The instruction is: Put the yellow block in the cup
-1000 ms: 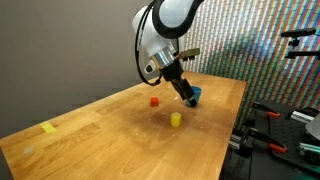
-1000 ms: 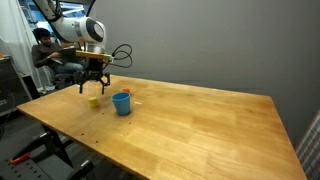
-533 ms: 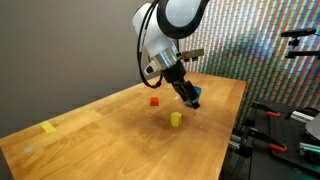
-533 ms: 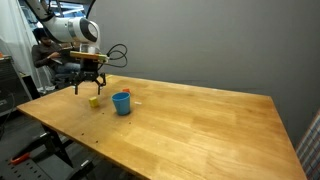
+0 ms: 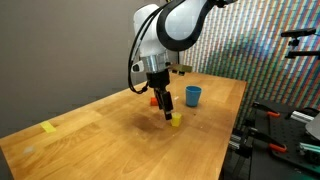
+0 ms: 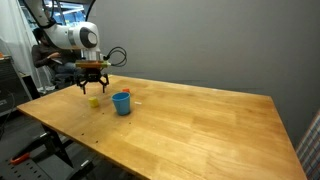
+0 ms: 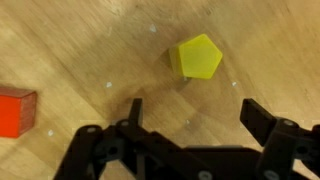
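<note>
My gripper moves toward the yellow block (image 5: 176, 119) (image 7: 197, 58) and down next until its open fingers stand around its sides. The block is still closer to my base than the fingers and below them.
The yellow block (image 5: 176, 119) sits on the wooden table, also seen in an exterior view (image 6: 94, 100) and in the wrist view (image 7: 198, 57), where its top looks pentagonal. The blue cup (image 5: 193, 96) stands upright just beyond it, also in an exterior view (image 6: 121, 103); it is out of the wrist view. My gripper (image 5: 165, 110) hovers open and empty just above and beside the yellow block; in the wrist view (image 7: 196, 112) the block lies a little ahead of the open fingers.
A small red block (image 5: 155, 100) lies near the gripper, at the left edge of the wrist view (image 7: 15, 110). A flat pale-yellow piece (image 5: 48, 127) lies far off toward the table's end. The table edge (image 5: 232, 140) is well clear of the block.
The gripper has moved from beside the blue cup to above the yellow block, and lower. The cup is now uncovered in the exterior view. Nothing was grasped.
</note>
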### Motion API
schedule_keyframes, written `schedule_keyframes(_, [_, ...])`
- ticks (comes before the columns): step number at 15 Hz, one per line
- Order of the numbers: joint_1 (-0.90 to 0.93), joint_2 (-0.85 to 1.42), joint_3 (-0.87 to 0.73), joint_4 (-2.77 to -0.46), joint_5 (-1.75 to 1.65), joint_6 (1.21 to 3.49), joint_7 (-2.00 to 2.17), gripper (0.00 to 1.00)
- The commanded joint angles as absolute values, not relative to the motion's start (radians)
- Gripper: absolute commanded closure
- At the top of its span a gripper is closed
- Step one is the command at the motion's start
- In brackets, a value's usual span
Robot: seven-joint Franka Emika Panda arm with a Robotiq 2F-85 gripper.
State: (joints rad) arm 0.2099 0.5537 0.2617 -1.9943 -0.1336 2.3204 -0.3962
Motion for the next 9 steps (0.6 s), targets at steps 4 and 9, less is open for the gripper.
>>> schedule_keyframes(4, [0.145,0.563,0.308,-2.076,-0.013,2.426,-0.422,0.00])
schedule_keyframes(9, [0.151,0.546,0.301,-2.149,-0.007,2.513,-0.383,0.00])
